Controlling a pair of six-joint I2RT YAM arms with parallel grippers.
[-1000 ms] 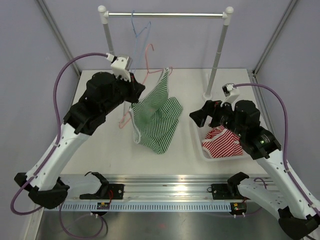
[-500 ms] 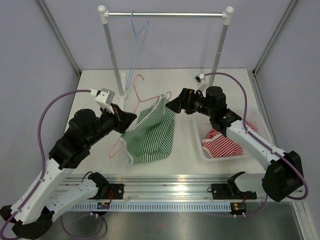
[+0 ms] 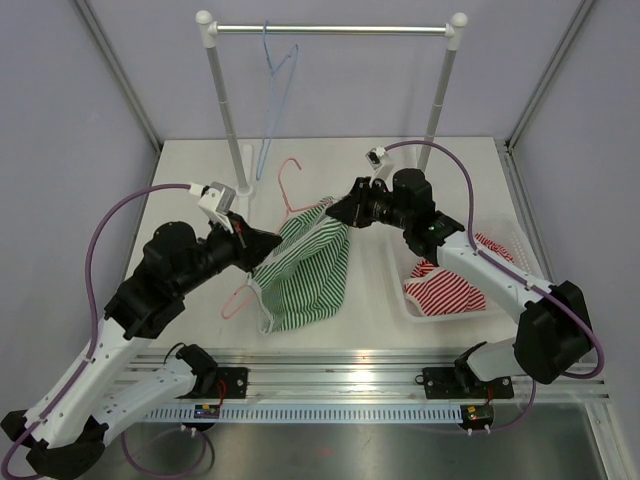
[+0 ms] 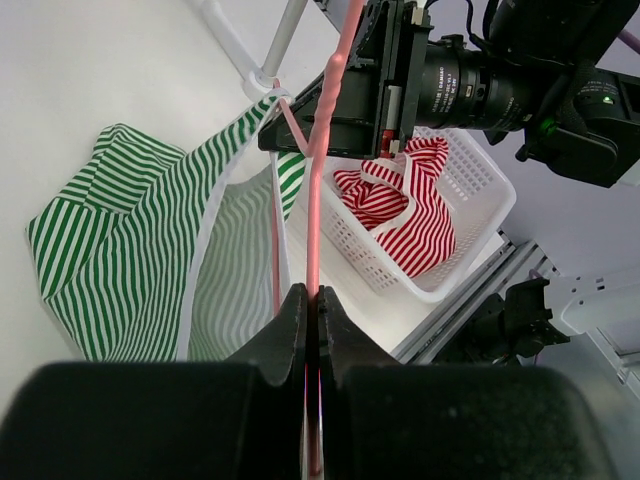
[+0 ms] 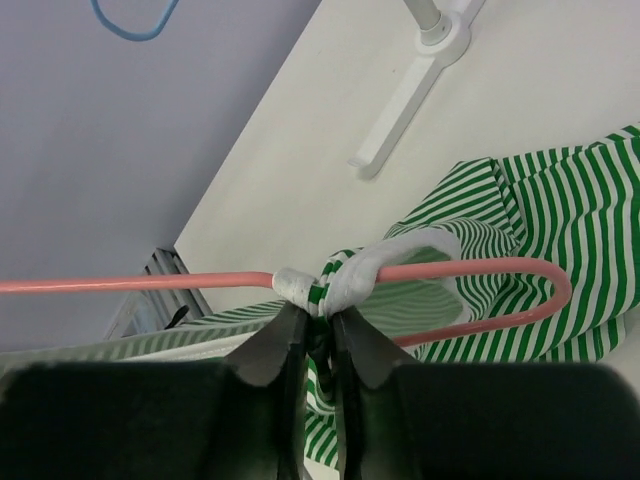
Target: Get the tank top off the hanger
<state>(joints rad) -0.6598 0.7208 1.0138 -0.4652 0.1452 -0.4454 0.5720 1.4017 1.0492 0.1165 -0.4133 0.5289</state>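
Note:
The right gripper draws back and down next and releases the strap over the tabletop beside the basket, since that spot is lower and further back.
A green-and-white striped tank top hangs low from a pink wire hanger, its hem lying on the table. My left gripper is shut on the hanger's wire, which runs up from between the jaws. From the right, my right gripper meets the top's upper corner. In the right wrist view its jaws are shut on the white-edged strap, which is looped over the pink hanger. The top's body lies beyond.
A white basket at the right holds a red-and-white striped garment. At the back stands a clothes rack with a blue hanger on its rod. The rack's foot rests on the table behind the top.
The right arm swung from the basket over to the top's strap and its jaws closed there. The left arm brought the hanger and top down and nearer.

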